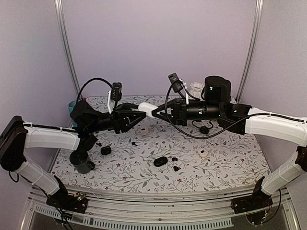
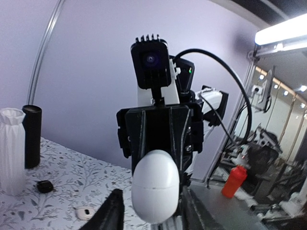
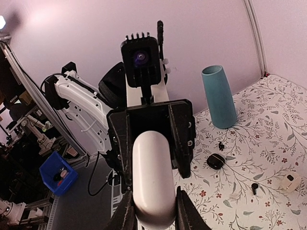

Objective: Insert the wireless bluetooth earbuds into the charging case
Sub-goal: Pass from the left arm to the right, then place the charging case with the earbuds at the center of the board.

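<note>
I will swing my right gripper down and to its right in the top view next, because clear tabletop by the vase [image 1: 189,132] lies there, and I will release the closed case on it.
A white pebble-shaped charging case [image 1: 147,109] hangs in the air above the table's back middle, between both grippers. My right gripper [image 3: 155,213] is shut on it, with both fingers pressed against the case [image 3: 152,182]. My left gripper [image 2: 153,211] faces it from the other side with its jaws around the case [image 2: 155,187]. A gap shows between one finger [image 2: 113,208] and the case. The case looks closed. Tiny black earbuds [image 1: 174,159] lie on the flowered table, also one further left [image 1: 134,143] and one in the right wrist view [image 3: 254,188].
Black cases [image 1: 160,161] [image 1: 106,150] [image 1: 204,130] and small white cases [image 1: 203,153] [image 1: 144,130] lie on the table. A teal cup [image 3: 219,96] stands back left. A black cylinder [image 1: 217,88] and a white ribbed vase [image 2: 10,148] stand back right.
</note>
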`<state>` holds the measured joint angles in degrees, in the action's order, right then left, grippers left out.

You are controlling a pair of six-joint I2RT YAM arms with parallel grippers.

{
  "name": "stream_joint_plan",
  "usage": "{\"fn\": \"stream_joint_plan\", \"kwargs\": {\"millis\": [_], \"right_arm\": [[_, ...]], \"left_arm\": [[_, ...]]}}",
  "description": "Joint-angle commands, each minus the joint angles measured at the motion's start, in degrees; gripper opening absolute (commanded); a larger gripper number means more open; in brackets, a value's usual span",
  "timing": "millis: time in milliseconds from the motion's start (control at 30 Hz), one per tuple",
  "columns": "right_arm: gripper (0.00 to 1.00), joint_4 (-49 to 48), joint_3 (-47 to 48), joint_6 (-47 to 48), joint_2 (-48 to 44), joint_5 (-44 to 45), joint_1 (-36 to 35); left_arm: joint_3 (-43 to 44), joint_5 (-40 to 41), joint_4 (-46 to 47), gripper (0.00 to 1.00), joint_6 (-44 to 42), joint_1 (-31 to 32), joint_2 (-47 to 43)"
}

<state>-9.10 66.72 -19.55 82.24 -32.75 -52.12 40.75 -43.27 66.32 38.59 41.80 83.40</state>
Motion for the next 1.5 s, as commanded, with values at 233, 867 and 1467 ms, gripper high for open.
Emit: {"fn": "stream_joint_plan", "kwargs": {"millis": [233,867,1467], "right_arm": [[0.04,0.15,-3.05,-1.73,-2.74,5.62,1.86],[0.04,7.94,-15.7,-9.07,-5.72,15.57,15.38],[0.04,3.15,-14.0,-20.63,14.36,18.92,23.19]], "left_arm": [[-0.73,7.15,-8.69,0.96,-7.51,0.74,-3.07],[1.47,29.66,-29.86,0.96,-13.11,0.52,-8.81],[1.39,44.7,-40.31,0.96,-9.01,-0.1,-10.76]]}}
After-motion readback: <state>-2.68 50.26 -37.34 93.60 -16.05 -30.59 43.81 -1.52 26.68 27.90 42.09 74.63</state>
